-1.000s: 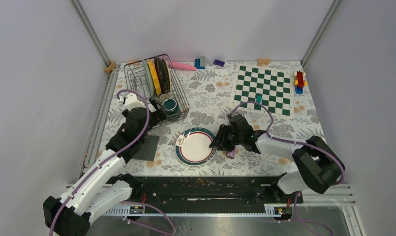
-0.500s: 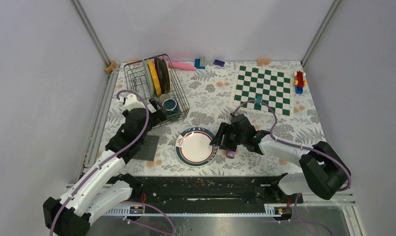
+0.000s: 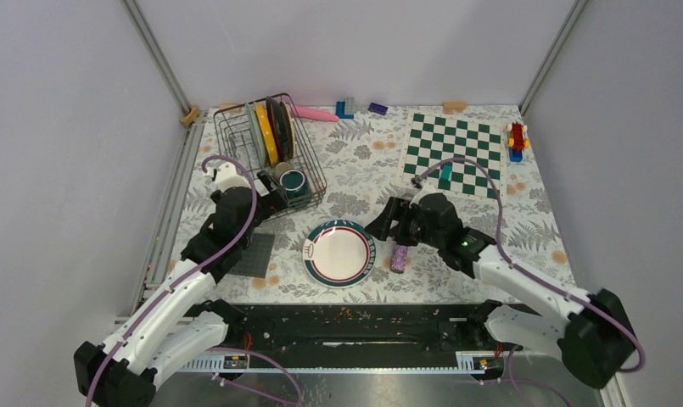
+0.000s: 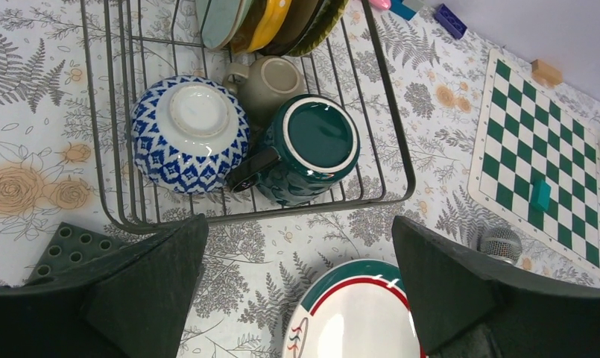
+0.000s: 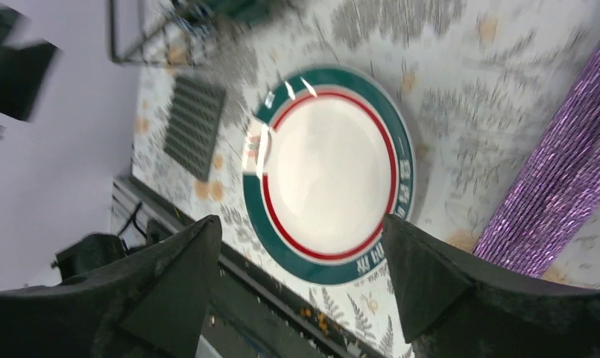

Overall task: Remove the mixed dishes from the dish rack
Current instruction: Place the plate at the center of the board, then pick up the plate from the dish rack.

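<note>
Next, my left gripper reaches outward over the rack to the pale green plate's upper rim (image 3: 255, 131) (image 4: 239, 24) and closes there, because this plate stands at the row's open end.
The dark wire dish rack (image 3: 226, 136) stands at the back left. It holds upright a pale green plate (image 3: 253, 127), a yellow plate (image 3: 267, 133) and a dark plate behind them. In the left wrist view the rack (image 4: 282, 211) holds a blue-white bowl (image 4: 188, 134), a dark teal mug (image 4: 311, 145) and a greyish cup (image 4: 274, 82). The red-rimmed cream plate (image 3: 338, 253) lies flat on the table. My left gripper (image 4: 297, 231) is open and empty, just in front of the rack. My right gripper (image 5: 302, 224) is open and empty above the plate (image 5: 330, 164).
A purple glitter cylinder (image 3: 399, 257) lies just right of the plate. A grey square mat (image 3: 254, 254) lies left of it. A green chessboard (image 3: 455, 154) is at the back right, with toy blocks (image 3: 517, 138) beside it and a pink object (image 3: 314, 113) just right of the rack's back end.
My right gripper has risen and drawn back from the plate's right rim, leaving the plate flat on the table. The purple cylinder now shows more, but is still partly hidden by the right gripper. The left arm has not moved.
</note>
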Tool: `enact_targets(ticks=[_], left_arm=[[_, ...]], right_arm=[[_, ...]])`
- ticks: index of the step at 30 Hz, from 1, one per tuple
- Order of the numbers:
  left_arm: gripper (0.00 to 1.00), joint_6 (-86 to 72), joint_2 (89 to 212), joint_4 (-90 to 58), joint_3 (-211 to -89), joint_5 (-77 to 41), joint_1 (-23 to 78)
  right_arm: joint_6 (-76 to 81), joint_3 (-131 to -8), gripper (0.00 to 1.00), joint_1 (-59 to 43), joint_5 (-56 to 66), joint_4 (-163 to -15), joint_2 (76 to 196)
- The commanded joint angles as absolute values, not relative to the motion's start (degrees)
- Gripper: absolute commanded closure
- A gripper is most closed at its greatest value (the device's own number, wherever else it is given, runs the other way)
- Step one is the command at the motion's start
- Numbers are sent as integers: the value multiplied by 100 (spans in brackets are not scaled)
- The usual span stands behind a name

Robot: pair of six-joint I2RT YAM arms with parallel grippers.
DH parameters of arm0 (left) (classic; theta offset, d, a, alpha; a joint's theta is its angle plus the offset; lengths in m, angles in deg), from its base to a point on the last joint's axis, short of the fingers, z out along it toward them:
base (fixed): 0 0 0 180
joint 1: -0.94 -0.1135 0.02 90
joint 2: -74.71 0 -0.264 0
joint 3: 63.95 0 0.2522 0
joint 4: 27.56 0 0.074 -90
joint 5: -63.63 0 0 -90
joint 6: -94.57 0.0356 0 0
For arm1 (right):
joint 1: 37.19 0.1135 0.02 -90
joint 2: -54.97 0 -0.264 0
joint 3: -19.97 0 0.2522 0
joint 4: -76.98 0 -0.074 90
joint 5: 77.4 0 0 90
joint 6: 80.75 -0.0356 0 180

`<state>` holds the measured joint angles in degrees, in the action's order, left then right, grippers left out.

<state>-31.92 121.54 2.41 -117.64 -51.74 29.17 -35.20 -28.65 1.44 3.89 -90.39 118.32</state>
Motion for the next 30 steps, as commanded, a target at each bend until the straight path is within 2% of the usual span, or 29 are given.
enact_targets(ticks=[1, 4, 9, 14, 19, 23, 30], left_arm=[[1, -3179, 12139, 237, -11954, -5204, 2848], [1, -3209, 12221, 338, -12054, -5291, 2816], [1, -3077, 12460, 353, -12374, -5199, 2548], [1, -2774, 12979, 382, -13174, -4716, 1711], [1, -2341, 13973, 354, -14351, -3382, 676], [1, -2025, 14941, 533, -15292, -2774, 150], [4, -1706, 16491, 1043, -16771, -2059, -69]], right_arm=[[-2960, -2834, 11, 179, 1458, -9086, 10806], [-2804, -2522, 1, 180, 2125, -9094, 10032], [-2587, -1984, 0, 177, 2919, -9085, 8771], [-2523, -1683, 0, 180, 3470, -8747, 7954], [-2491, -1759, 0, 182, 3594, -8480, 7777], [-2483, -1817, 1, 180, 3560, -8399, 7904], [-2447, -1953, 0, 177, 3471, -8289, 8181]])
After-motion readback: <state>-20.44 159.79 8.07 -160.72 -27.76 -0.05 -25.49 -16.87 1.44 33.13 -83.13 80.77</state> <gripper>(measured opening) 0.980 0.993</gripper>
